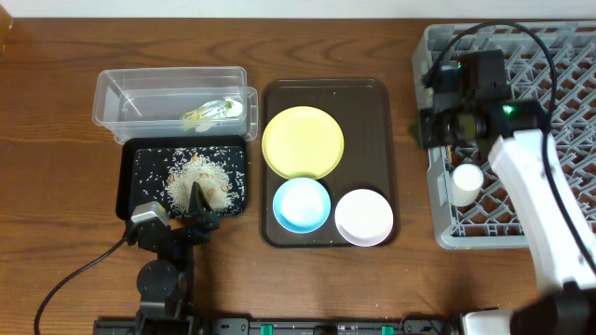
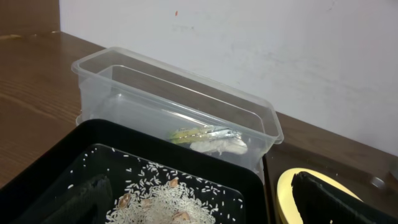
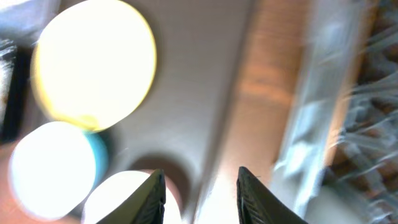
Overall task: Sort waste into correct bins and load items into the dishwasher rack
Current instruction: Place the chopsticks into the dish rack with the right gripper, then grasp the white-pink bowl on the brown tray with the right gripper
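Observation:
I will next lower my right gripper back toward the brown tray, onto the white-pink bowl's rack-side rim (image 1: 391, 217) (image 3: 176, 204), because the bowl's rim is below it, to its left in the overhead view.
The green-and-yellow wrapper (image 1: 214, 112) (image 2: 205, 134) lies in the clear tub (image 1: 110, 104) (image 2: 118, 78). Rice scraps (image 1: 197, 177) (image 2: 163, 198) are heaped in the black tray (image 1: 130, 191) (image 2: 53, 162). My left gripper (image 1: 198, 199) (image 2: 205, 211) is open and empty, low over the rice. The yellow plate (image 1: 303, 141) (image 3: 93, 62), light-blue bowl (image 1: 301, 205) (image 3: 53, 165) and white-pink bowl (image 1: 363, 217) (image 3: 118, 199) sit on the brown tray. The white cup (image 1: 467, 182) stands in the grey rack (image 1: 559, 56) (image 3: 354, 93). My right gripper (image 1: 419, 130) (image 3: 202, 196) is open and empty between the rack and the brown tray. I see no chopsticks.
The brown serving tray (image 1: 377, 121) lies between the bins and the rack. The right wrist view is blurred. A black cable (image 1: 74, 279) runs over the table at the front left. A white wall (image 2: 280, 50) stands behind the tub.

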Robot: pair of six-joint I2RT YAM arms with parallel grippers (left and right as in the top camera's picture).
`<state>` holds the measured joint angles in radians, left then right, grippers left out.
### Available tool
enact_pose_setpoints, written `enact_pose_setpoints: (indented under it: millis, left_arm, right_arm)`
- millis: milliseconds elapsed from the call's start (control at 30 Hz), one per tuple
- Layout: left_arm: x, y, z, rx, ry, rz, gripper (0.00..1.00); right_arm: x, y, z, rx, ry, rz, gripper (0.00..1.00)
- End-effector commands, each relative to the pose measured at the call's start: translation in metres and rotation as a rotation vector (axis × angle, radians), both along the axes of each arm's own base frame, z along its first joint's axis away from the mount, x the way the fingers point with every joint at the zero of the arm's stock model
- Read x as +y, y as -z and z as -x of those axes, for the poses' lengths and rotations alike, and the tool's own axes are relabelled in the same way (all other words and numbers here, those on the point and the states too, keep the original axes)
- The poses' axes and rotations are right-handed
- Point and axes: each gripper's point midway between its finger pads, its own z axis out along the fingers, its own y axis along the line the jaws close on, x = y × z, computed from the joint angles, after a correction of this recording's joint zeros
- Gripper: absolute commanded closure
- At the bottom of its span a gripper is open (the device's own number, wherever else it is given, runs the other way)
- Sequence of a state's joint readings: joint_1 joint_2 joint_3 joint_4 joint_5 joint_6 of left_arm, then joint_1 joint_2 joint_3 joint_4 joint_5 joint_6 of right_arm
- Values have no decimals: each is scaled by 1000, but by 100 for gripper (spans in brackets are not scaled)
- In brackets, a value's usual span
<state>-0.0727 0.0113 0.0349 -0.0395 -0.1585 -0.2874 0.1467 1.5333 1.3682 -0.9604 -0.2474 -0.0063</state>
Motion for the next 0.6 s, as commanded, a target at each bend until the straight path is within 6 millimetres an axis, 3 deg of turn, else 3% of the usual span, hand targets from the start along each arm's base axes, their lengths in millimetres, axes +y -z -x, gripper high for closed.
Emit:
enact_pose_setpoints:
  millis: [0,133,200,300,467,567]
  left_arm:
    - [1,19,0,47,-4,-13,5]
    - [1,18,0,47,-4,-13,5]
    - [1,18,0,47,-4,-13,5]
    - [1,18,0,47,-4,-13,5]
    - [1,18,0,47,-4,-13,5]
    - [1,18,0,47,-4,-13,5]
  right_arm:
    - [33,2,38,126,-77,-76,67]
    - [49,39,85,295,-145,-35,62]
    - [45,60,100,347,-135,25,59]
    - [22,91,105,378,26,155,60]
    - [18,136,106,343,97,140,61]
    - [24,155,113,345,87,93,75]
